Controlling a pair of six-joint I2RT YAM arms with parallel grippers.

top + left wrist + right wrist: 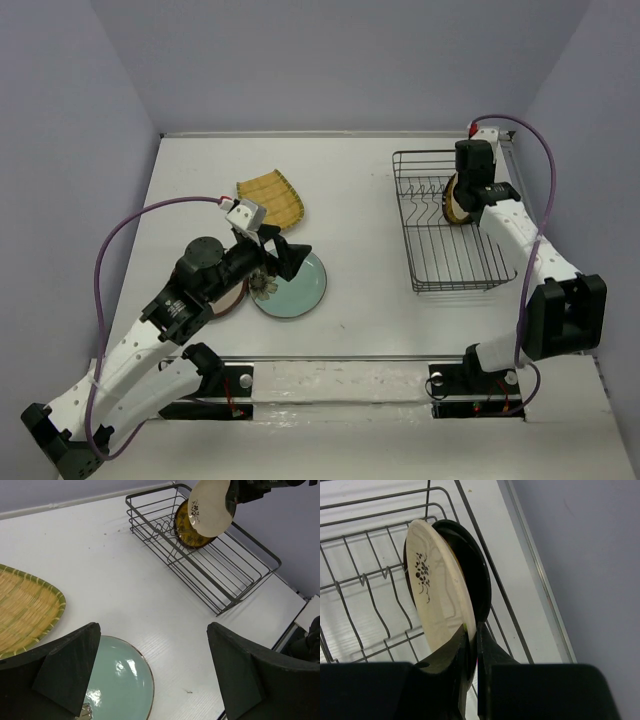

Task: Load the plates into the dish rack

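Note:
My right gripper lowers the cream plate into the wire gap beside the ochre plate next and releases it, since it is already upright over the rack (365, 580).
My right gripper (472, 635) is shut on the upper rim of the small cream round plate (437, 595) and holds it upright over the dish rack (365, 580), right beside the ochre dark-rimmed plate (479, 582) that stands among the prongs. Both also show in the left wrist view, the cream plate (212, 507) and the ochre plate (186, 532). My left gripper (155, 675) is open and empty above the back edge of the pale teal plate (120, 685). The yellow ribbed plate (272, 197) lies behind it. The red-brown-rimmed plate (232, 302) is mostly under my left arm. The glossy black underside of the ochre plate is in view behind the cream plate in the right wrist view.
The dish rack (450, 225) lies at the right of the table, close to the right edge. Purple cables loop off both arms. Grey walls close in the back and both sides.

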